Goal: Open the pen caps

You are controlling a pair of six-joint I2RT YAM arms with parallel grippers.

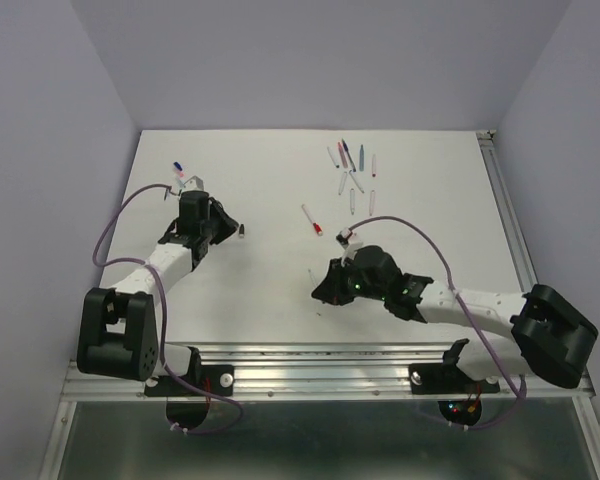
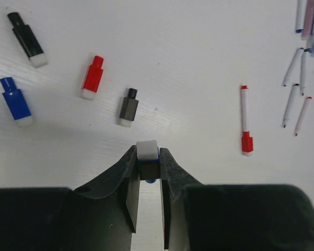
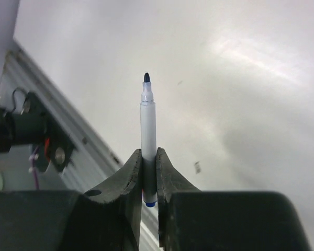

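The pen body in my right gripper goes outward, down to the table by the nearest uncapped pens next, since its dark tip is already bare.
My left gripper [image 2: 147, 162] [image 1: 218, 220] is shut on a pen cap [image 2: 147, 152] with a blue body and a white end, held above the table. My right gripper [image 3: 149, 172] [image 1: 325, 290] is shut on a slim white pen barrel [image 3: 148, 117] whose bare dark tip points away from the fingers; a blue end shows behind the pads. Loose pen caps lie on the table: black [image 2: 27, 38], blue [image 2: 15, 100], red [image 2: 92, 77] and a smaller black one [image 2: 128, 106]. One pen [image 2: 244, 119] [image 1: 312, 220] lies with its red cap on.
Several uncapped white pens [image 2: 298, 78] [image 1: 352, 170] lie in a cluster at the back right of the white table [image 1: 280, 170]. A metal rail [image 1: 320, 360] runs along the near edge and another down the right side.
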